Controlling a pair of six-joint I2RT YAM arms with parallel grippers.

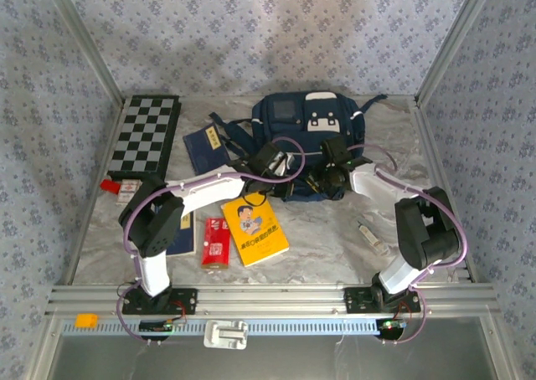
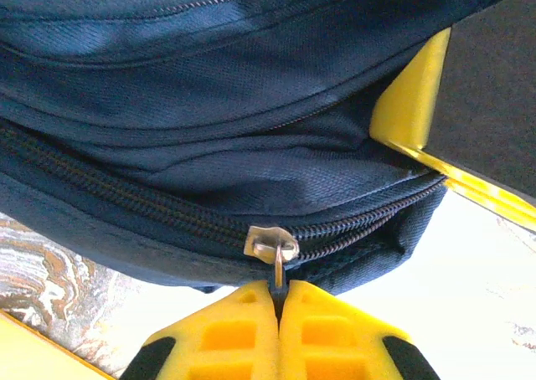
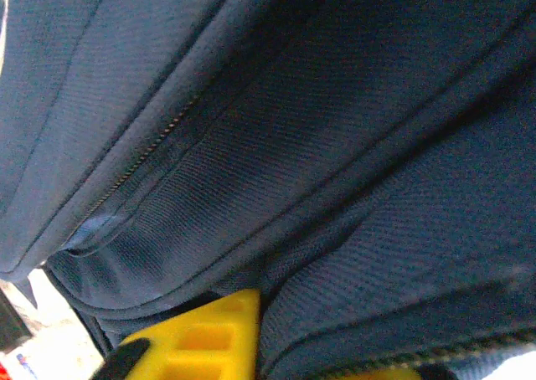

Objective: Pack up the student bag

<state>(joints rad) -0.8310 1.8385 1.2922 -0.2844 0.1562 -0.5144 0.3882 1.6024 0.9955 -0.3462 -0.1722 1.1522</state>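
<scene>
My left gripper will pull the metal zipper pull (image 2: 278,271) outward along the bag's side toward its strap and let go of it, since the zip continues past the slider.
The student bag (image 1: 308,127), navy blue with white patches, lies at the back centre of the table. My left gripper (image 1: 270,159) is at its near left edge. In the left wrist view its yellow fingers (image 2: 243,330) are shut on the metal zipper pull (image 2: 278,271), which hangs from the slider (image 2: 270,244) on the bag's zip. My right gripper (image 1: 333,169) is against the bag's near right side. In the right wrist view it (image 3: 322,338) is shut on a fold of the bag's fabric (image 3: 318,187), with one yellow finger (image 3: 201,338) showing.
A checkerboard (image 1: 147,136) lies at the back left and a navy book (image 1: 203,146) sits beside the bag. A yellow book (image 1: 254,231), a red carton (image 1: 216,242) and a blue booklet (image 1: 181,233) lie in front. A small tube (image 1: 373,236) lies near the right arm.
</scene>
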